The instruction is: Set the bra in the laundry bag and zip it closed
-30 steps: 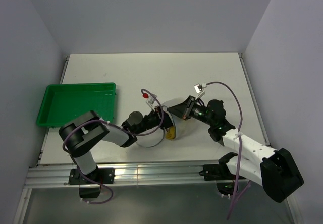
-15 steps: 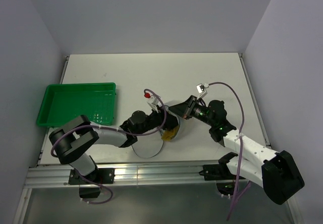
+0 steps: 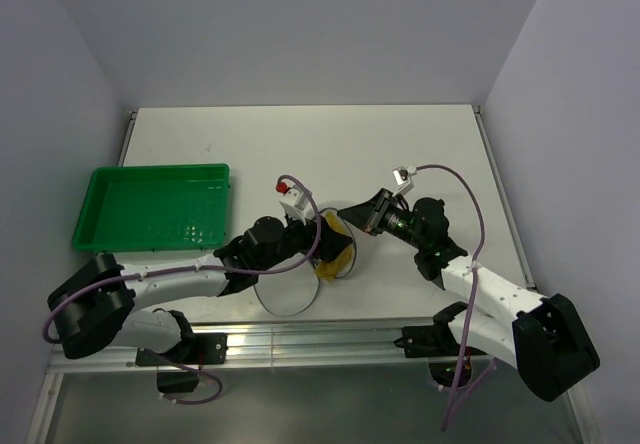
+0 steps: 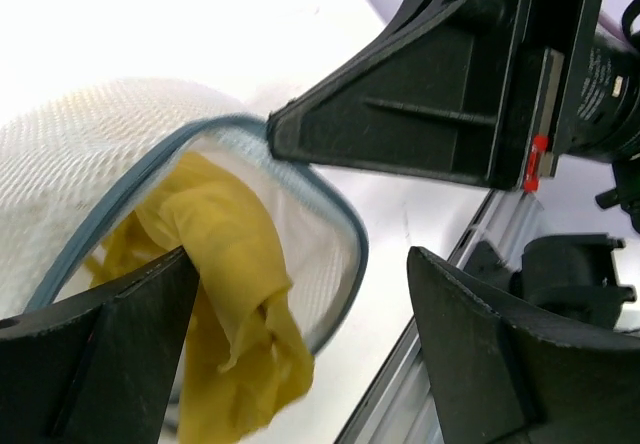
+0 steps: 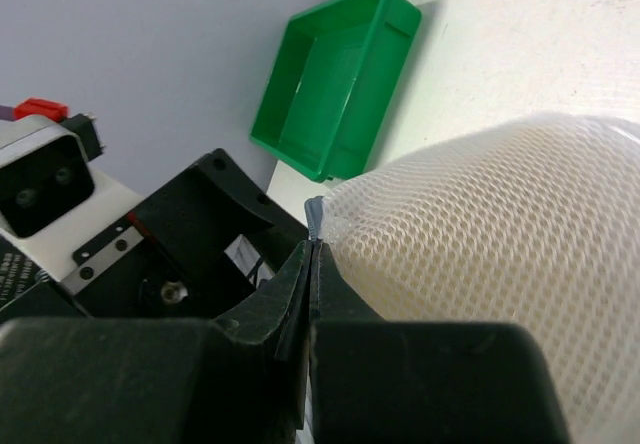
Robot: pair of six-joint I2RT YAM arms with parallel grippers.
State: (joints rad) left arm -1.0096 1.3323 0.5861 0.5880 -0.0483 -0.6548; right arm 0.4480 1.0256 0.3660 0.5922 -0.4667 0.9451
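Note:
The left gripper moves down and to the left in the top view next, toward the still open bag lid, to its outer blue edge point(image 3: 259, 293).
The laundry bag point(image 4: 70, 164) is white mesh with blue zipper trim and stands open like a clamshell. Its lower half point(image 3: 285, 290) lies flat on the table. My right gripper point(image 5: 311, 244) is shut on the trim of the raised half point(image 3: 341, 236) and holds it up. The mustard-yellow bra point(image 4: 235, 304) sits in the bag's mouth, with a fold hanging out over the rim point(image 3: 334, 258). My left gripper point(image 4: 300, 259) is open just in front of the bra, one finger point(image 4: 110, 354) to each side, holding nothing.
A green plastic tray point(image 3: 150, 207) stands at the left of the table, also in the right wrist view point(image 5: 335, 84). The table's near edge and its aluminium rail point(image 3: 300, 339) run just below the bag.
My left gripper has opened and let go of the bra, which now rests in the bag's mouth. The left arm has stretched out lower and to the left. The right gripper keeps its hold.

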